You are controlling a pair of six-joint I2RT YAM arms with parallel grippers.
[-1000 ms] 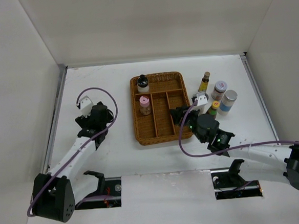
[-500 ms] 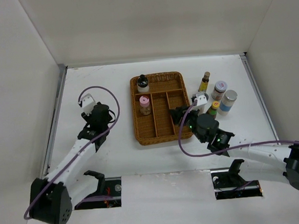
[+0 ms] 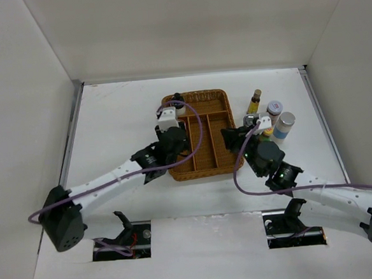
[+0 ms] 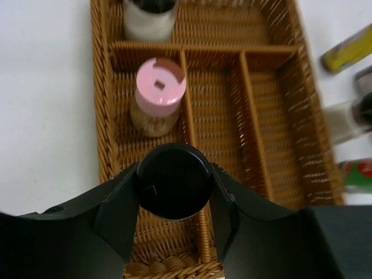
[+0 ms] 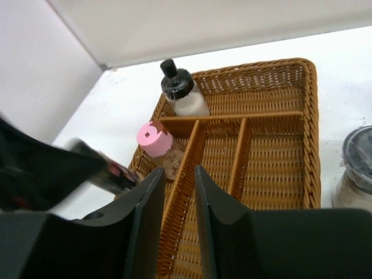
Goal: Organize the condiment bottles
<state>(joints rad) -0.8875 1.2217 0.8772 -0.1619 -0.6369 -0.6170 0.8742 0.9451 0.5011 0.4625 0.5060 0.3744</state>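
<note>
My left gripper lowers toward the empty near end (image 4: 167, 233) of the pink-capped bottle's section of the tray next and releases the black-capped bottle (image 4: 174, 187), since that space lies below the gripper.
My left gripper (image 4: 174, 177) is shut on a black-capped bottle (image 4: 174, 187) held over the near end of the wicker tray's (image 4: 103, 116) left compartment. Just beyond it a pink-capped bottle (image 4: 158, 96) stands in that compartment, and a white bottle with a black cap (image 4: 148, 14) stands in the back section. From above, the left gripper (image 3: 167, 141) covers the tray's left side. My right gripper (image 5: 175, 192) hangs over the tray's near right part, its jaws a narrow gap apart with nothing between them. Other condiment bottles stand right of the tray: brown-capped oil bottle (image 3: 255, 101), white-lidded jar (image 3: 273, 111), blue-labelled bottle (image 3: 284, 125).
A silver-lidded jar (image 5: 357, 168) and a yellow-capped bottle (image 3: 267, 132) stand close beside my right gripper (image 3: 235, 136). The tray's middle and right compartments (image 5: 273, 157) hold nothing. White walls enclose the table on three sides.
My left arm has swung from the table's left side to over the tray's left compartment, now holding the black-capped bottle. The right arm has shifted slightly to the right.
</note>
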